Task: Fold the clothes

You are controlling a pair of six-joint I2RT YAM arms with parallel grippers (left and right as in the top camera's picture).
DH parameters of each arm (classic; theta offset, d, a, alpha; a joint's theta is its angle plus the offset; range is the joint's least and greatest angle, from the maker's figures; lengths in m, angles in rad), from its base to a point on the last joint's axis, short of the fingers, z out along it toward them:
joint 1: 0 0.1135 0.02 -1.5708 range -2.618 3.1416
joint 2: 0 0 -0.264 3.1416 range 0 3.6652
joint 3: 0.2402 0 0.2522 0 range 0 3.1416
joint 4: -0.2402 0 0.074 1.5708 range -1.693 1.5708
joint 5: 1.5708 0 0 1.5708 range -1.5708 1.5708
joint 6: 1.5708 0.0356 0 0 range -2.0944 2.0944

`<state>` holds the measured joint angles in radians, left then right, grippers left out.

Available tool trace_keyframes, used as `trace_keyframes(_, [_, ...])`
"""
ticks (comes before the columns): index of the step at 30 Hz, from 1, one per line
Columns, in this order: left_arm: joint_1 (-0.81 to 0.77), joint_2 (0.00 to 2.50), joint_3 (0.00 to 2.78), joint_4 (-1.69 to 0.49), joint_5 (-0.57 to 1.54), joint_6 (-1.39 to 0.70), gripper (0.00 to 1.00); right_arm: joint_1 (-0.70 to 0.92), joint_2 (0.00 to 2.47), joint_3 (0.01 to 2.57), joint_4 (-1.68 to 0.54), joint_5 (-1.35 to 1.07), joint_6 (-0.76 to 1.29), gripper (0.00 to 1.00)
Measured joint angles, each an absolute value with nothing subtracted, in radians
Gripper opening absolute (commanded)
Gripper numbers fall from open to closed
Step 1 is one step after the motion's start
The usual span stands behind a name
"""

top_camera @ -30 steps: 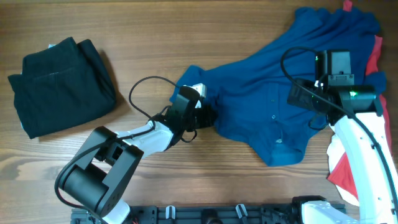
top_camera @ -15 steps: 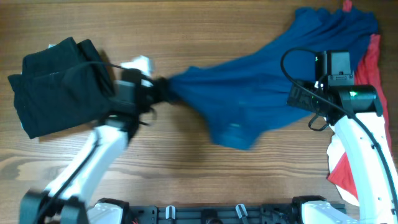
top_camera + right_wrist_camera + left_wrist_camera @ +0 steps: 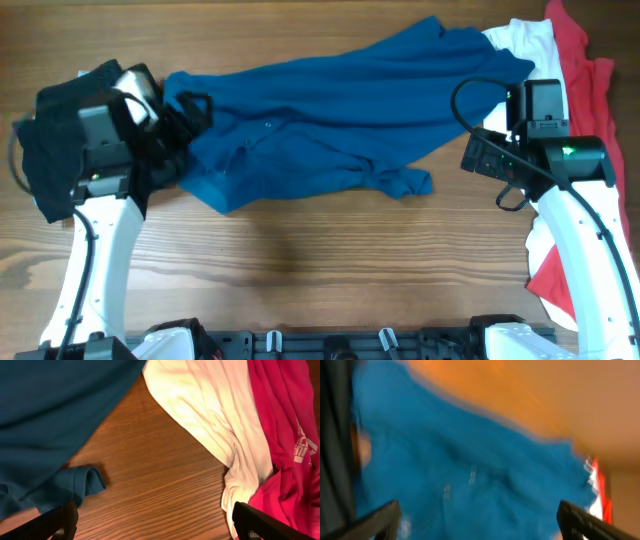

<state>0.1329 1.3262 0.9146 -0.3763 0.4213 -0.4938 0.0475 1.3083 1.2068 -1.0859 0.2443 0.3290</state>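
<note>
Cloth is bunched at the blue shirt's near-edge fold [image 3: 388,180], beside the tip of the shirt that sticks out. My left gripper will next swing to the right in the overhead view and down onto that fold.
The royal-blue shirt [image 3: 330,110] lies stretched across the table from the far left to the upper right, its placket buttons showing. My left gripper [image 3: 188,112] hovers over its left end. In the left wrist view my left gripper [image 3: 480,527] is open, with blurred blue shirt [image 3: 470,460] under the gap and nothing pinched. A black garment [image 3: 50,150] sits at the far left, partly under my left arm. My right gripper [image 3: 522,100] is near the shirt's right end. The right wrist view shows my right gripper [image 3: 160,527] open above bare wood, between the blue shirt [image 3: 50,410] and a white garment [image 3: 210,415].
A white garment [image 3: 525,40] and a red garment [image 3: 590,70] are piled at the upper right, and the red one runs down the right edge beside my right arm. The red garment [image 3: 285,410] carries a white print. Bare wooden table [image 3: 300,260] fills the front.
My left arm swung left, dragging the blue shirt across the table, then opened its jaws and let go. The white garment is now uncovered. My right arm stayed still.
</note>
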Motion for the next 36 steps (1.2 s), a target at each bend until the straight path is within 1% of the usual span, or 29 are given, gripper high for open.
trace_keyframes(2, [0.090,1.328,0.913,-0.489,0.434,-0.493,1.00,0.047,1.308,1.207,-1.085,0.245,0.329,1.00])
trace_keyframes(4, [0.033,1.335,0.912,-0.556,0.445,-0.493,1.00,0.047,1.308,1.207,-1.085,0.244,0.329,1.00])
trace_keyframes(9, [-0.138,1.377,0.904,-0.577,0.460,-0.509,1.00,0.047,1.308,1.207,-1.085,0.244,0.329,1.00])
trace_keyframes(12, [-0.249,1.436,0.897,-0.529,0.458,-0.580,0.99,0.047,1.308,1.207,-1.086,0.244,0.329,1.00])
trace_keyframes(15, [-0.338,1.514,0.894,-0.457,0.459,-0.683,0.95,0.047,1.308,1.207,-1.090,0.244,0.329,1.00])
trace_keyframes(17, [-0.398,1.573,0.891,-0.394,0.459,-0.778,0.90,0.047,1.308,1.207,-1.096,0.244,0.329,1.00])
trace_keyframes(20, [-0.480,1.654,0.888,-0.284,0.459,-0.922,0.87,0.047,1.308,1.207,-1.100,0.244,0.329,1.00])
trace_keyframes(25, [-0.587,1.742,0.886,-0.133,0.456,-1.122,0.74,0.047,1.308,1.207,-1.100,0.244,0.329,1.00])
trace_keyframes(26, [-0.606,1.753,0.886,-0.117,0.449,-1.162,0.70,0.047,1.308,1.207,-1.100,0.244,0.329,1.00])
trace_keyframes(29, [-0.666,1.760,0.886,-0.103,0.361,-1.291,0.64,0.047,1.308,1.207,-1.101,0.244,0.329,1.00])
trace_keyframes(33, [-0.728,1.766,0.885,-0.096,0.245,-1.400,0.61,0.047,1.308,1.207,-1.103,0.244,0.327,1.00])
trace_keyframes(36, [-0.758,1.769,0.885,-0.064,0.166,-1.460,0.60,0.047,1.308,1.207,-1.103,0.244,0.324,1.00])
